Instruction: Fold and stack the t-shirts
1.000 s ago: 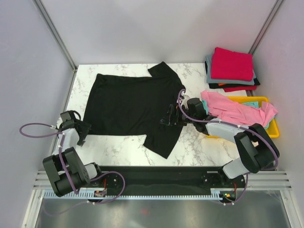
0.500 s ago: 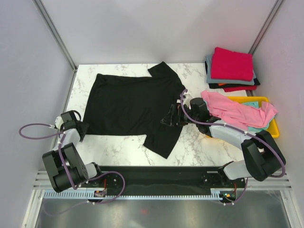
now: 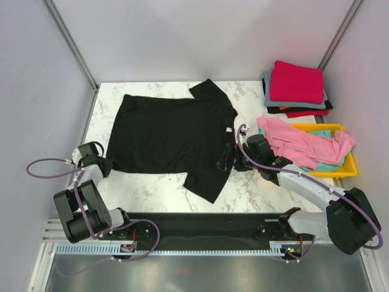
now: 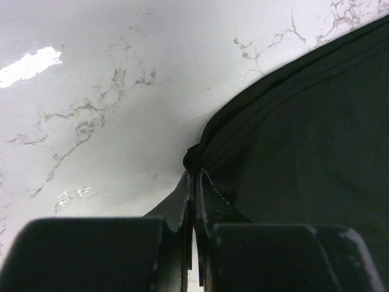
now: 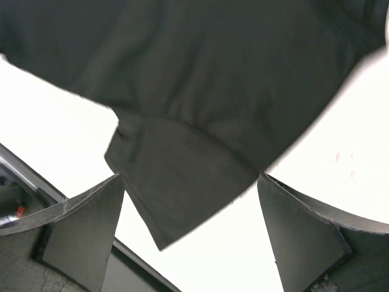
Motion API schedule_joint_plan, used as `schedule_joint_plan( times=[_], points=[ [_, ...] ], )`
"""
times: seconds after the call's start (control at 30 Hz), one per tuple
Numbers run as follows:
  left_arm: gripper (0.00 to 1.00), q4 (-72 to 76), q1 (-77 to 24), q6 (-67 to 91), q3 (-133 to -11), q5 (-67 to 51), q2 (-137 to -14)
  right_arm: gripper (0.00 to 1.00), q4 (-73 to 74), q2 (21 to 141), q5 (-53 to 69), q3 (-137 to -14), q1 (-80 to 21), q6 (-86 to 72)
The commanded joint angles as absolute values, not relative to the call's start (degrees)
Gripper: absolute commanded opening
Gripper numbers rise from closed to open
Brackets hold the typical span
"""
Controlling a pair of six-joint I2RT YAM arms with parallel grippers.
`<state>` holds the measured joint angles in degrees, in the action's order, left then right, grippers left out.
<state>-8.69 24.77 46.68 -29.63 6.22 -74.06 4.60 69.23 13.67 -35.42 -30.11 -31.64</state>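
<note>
The robot's right gripper will move back and down, toward the black base bar, onto the near sleeve's tip corner (image 3: pixel 213 201) (image 5: pixel 161 246), because that corner sticks out alone over bare marble.
A black t-shirt (image 3: pixel 167 134) lies spread flat on the marble table, its neck to the right with a small white label. My left gripper (image 3: pixel 104 165) is shut on its near-left hem corner; in the left wrist view the cloth (image 4: pixel 304 134) bunches right at the closed tips (image 4: pixel 194 176). My right gripper (image 3: pixel 228 163) stands open over the near sleeve. That sleeve (image 5: pixel 182 182) shows below and between the wide-apart fingers (image 5: pixel 191 225), untouched. A pink t-shirt (image 3: pixel 292 141) and a teal one (image 3: pixel 325 164) lie heaped at the right. A folded red t-shirt (image 3: pixel 296 82) tops a stack with a grey one (image 3: pixel 267 91).
The yellow tray (image 3: pixel 343 172) at the right edge holds the pink and teal heap. The folded stack sits in the far right corner. Grey walls close in the table (image 3: pixel 152 188) on three sides. The black base rail runs along the near edge.
My left gripper has closed on the hem corner of the black t-shirt. My right gripper has drawn back toward the near side along the sleeve, still open.
</note>
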Motion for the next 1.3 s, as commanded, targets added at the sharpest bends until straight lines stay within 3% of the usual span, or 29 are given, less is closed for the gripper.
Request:
schedule_joint_plan(
  times=[0.0, 0.4, 0.63, 0.83, 1.27],
  points=[
    [0.02, -7.12, 24.96, 46.93, -28.57, 5.28, -71.46, 0.98, 12.47, 66.19, 7.03, -32.44, -34.18, -35.76],
    [0.02, -1.50, 24.87, 46.58, -24.26, 1.41, -70.84, 0.93, 13.89, 71.01, -5.18, -32.25, -57.73, -50.00],
    [0.02, 2.19, 24.79, 47.11, -21.80, -1.13, -69.79, 0.79, 13.01, 78.48, -8.26, -35.41, -64.94, -54.75],
    [0.02, 3.16, 24.79, 47.11, -21.27, -2.20, -69.78, 0.55, 12.22, 82.53, -9.05, -36.65, -67.41, -56.34],
    [0.02, 3.78, 24.70, 46.93, -21.00, -3.16, -69.79, 0.14, 14.15, 84.81, -15.82, -37.00, -67.41, -57.13]
  ],
)
